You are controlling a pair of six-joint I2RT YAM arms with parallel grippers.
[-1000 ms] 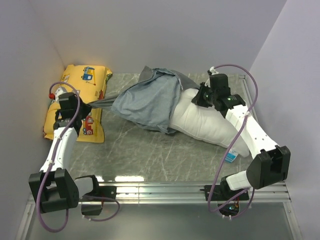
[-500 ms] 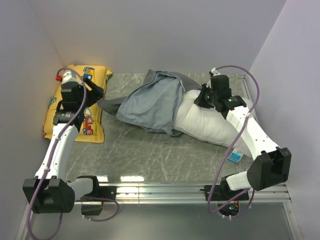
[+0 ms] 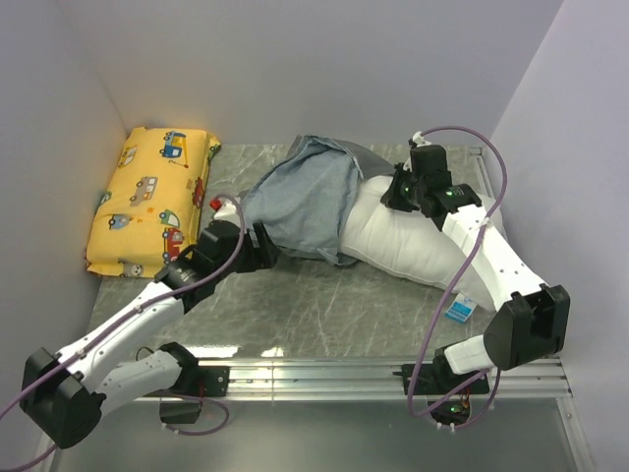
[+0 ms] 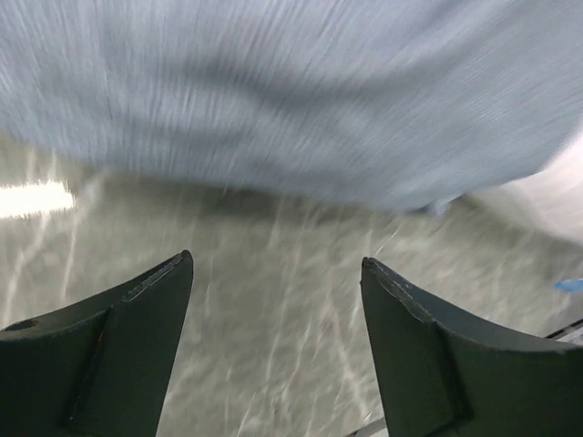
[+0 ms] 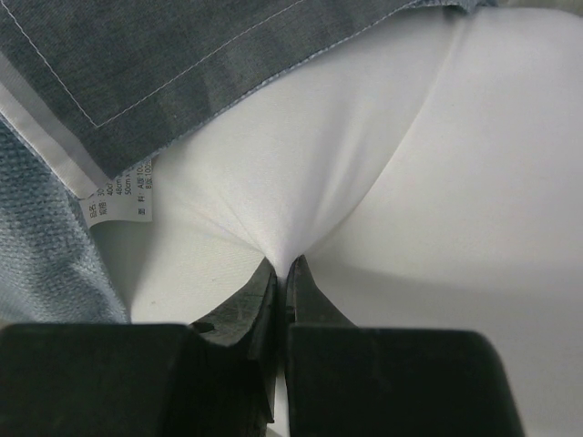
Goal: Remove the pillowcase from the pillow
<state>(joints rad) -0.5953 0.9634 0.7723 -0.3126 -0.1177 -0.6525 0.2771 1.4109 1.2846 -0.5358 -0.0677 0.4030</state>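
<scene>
My right gripper draws the pinched white fabric back toward the pillow's near edge (image 3: pixel 383 260) next and releases it, since that edge lies back from my gripper.
The pillowcase (image 3: pixel 300 202), blue-grey with a darker outer side, lies bunched over the left end of the white pillow (image 3: pixel 408 246), which stretches toward the right front. My right gripper (image 3: pixel 393 190) is shut on a pinch of the pillow's white fabric (image 5: pixel 282 246), close to the pillowcase's dark hem (image 5: pixel 182 73) and the small tag (image 5: pixel 118 200). My left gripper (image 3: pixel 263 246) hangs open just in front of the pillowcase's near edge (image 4: pixel 301 100), with only table between its fingers (image 4: pixel 137 319).
A yellow cushion with cartoon cars (image 3: pixel 152 202) lies at the far left against the wall. A small blue and white card (image 3: pixel 455 310) sits on the table by the pillow's right end. A metal rail (image 3: pixel 314 372) runs along the near edge.
My left gripper let go of the pillowcase's left corner, opened, and swung right and nearer, from over the yellow cushion to the pillowcase's front edge. The pillowcase slackened. The right gripper kept its hold.
</scene>
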